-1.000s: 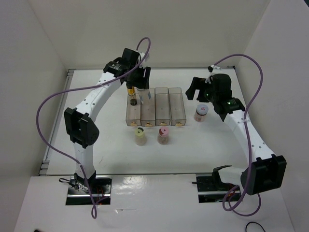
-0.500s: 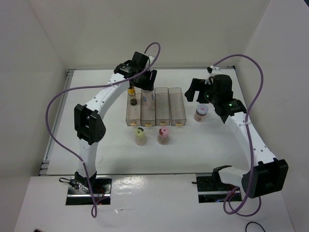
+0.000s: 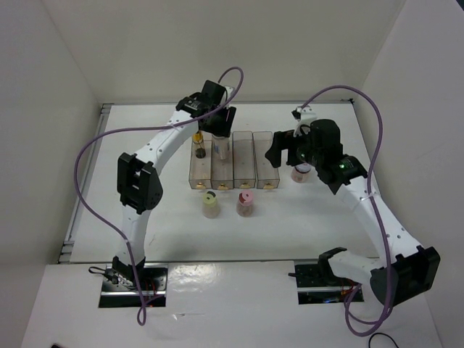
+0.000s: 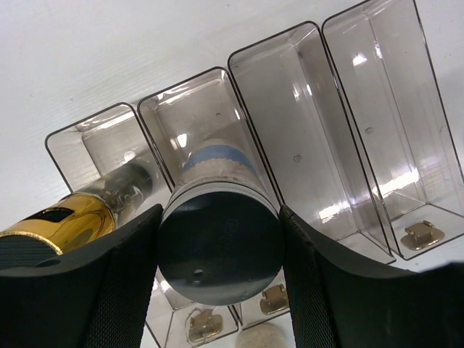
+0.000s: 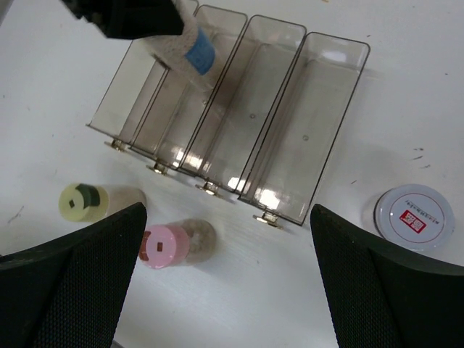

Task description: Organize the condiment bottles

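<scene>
My left gripper lowers slightly over the second clear bin (image 4: 203, 127) next and opens to release the white grey-lidded bottle (image 4: 217, 243), as the bottle's base is inside that bin's sides.
My left gripper (image 4: 219, 250) is shut on the white grey-lidded bottle (image 4: 217, 243) and holds it in the second clear bin (image 3: 222, 165) from the left. The dark bottle with the gold band (image 4: 69, 225) stands in the leftmost bin (image 3: 197, 156). The beige yellow-lidded bottle (image 3: 210, 203) and the brown pink-lidded bottle (image 3: 245, 204) stand on the table in front of the bins. My right gripper (image 5: 228, 290) is open and empty, above the table in front of the bins. The reddish-brown jar (image 5: 414, 216) stands right of the bins, partly hidden by my right arm in the top view.
Four clear bins stand side by side; the third (image 3: 243, 159) and fourth (image 3: 265, 161) hold nothing. White walls enclose the table at the back and sides.
My left gripper has carried the white bottle right and down into the second bin. My right arm has swung left, over the area by the fourth bin and the jar.
</scene>
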{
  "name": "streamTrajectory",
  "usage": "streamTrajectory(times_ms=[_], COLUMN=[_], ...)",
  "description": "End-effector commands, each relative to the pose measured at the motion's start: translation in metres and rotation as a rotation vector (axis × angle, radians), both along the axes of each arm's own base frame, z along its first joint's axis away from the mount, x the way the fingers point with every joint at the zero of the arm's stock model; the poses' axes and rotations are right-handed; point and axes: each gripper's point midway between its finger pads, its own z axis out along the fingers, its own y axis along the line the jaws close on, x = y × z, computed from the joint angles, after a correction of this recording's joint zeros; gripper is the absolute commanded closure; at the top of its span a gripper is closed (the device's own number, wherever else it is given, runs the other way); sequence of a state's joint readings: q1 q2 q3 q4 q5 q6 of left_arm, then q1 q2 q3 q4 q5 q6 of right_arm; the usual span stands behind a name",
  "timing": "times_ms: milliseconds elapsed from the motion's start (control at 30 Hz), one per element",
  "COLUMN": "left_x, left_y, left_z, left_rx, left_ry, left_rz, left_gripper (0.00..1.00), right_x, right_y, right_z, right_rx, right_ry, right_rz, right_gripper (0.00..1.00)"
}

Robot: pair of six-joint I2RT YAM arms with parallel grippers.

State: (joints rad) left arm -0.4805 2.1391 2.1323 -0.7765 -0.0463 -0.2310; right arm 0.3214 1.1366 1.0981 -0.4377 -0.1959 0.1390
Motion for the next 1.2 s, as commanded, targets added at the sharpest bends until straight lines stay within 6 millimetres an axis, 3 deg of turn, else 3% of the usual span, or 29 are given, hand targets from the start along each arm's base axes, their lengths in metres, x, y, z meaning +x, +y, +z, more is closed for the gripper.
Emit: streamTrajectory(times_ms=[0, 133, 200, 267, 533, 767, 867, 967, 1167], left_x=[0.019, 0.023, 0.024, 0.029, 0.037, 0.031, 0.029, 0.026, 0.012], left_y=[-0.011, -0.009, -0.01, -0.011, -0.013, -0.013, -0.016, -0.014, -0.009], left_z=[0.019, 0.016, 0.004, 0.008, -0.001, -0.008, 0.01, 0.028, 0.092], left_rx=[-0.033, -0.028, -0.017, -0.019, -0.014, 0.005, -0.004, -0.015, -0.057], left_ry=[-0.099, -0.102, -0.084, -0.1, -0.094, -0.074, -0.104, -0.123, -0.193], left_rz=[-0.013, 0.007, 0.006, 0.013, 0.027, 0.037, 0.036, 0.036, 0.055], left_gripper=[0.47, 0.45, 0.45, 0.45, 0.4, 0.12, 0.0, 0.0, 0.0], right_x=[-0.014, -0.024, -0.03, -0.032, -0.046, -0.056, -0.058, -0.059, -0.066], right_y=[0.006, 0.02, 0.026, 0.036, 0.071, 0.092, 0.095, 0.098, 0.109], right_z=[0.0, -0.006, -0.011, -0.013, -0.047, -0.07, -0.074, -0.083, -0.102], right_rx=[-0.048, -0.059, -0.07, -0.076, -0.171, -0.225, -0.231, -0.242, -0.278], right_ry=[-0.019, -0.009, -0.003, -0.008, 0.048, 0.091, 0.1, 0.116, 0.156], right_rz=[0.063, 0.13, 0.159, 0.192, 0.261, 0.327, 0.337, 0.347, 0.373], right_gripper=[0.02, 0.02, 0.02, 0.02, 0.02, 0.02, 0.02, 0.02, 0.02])
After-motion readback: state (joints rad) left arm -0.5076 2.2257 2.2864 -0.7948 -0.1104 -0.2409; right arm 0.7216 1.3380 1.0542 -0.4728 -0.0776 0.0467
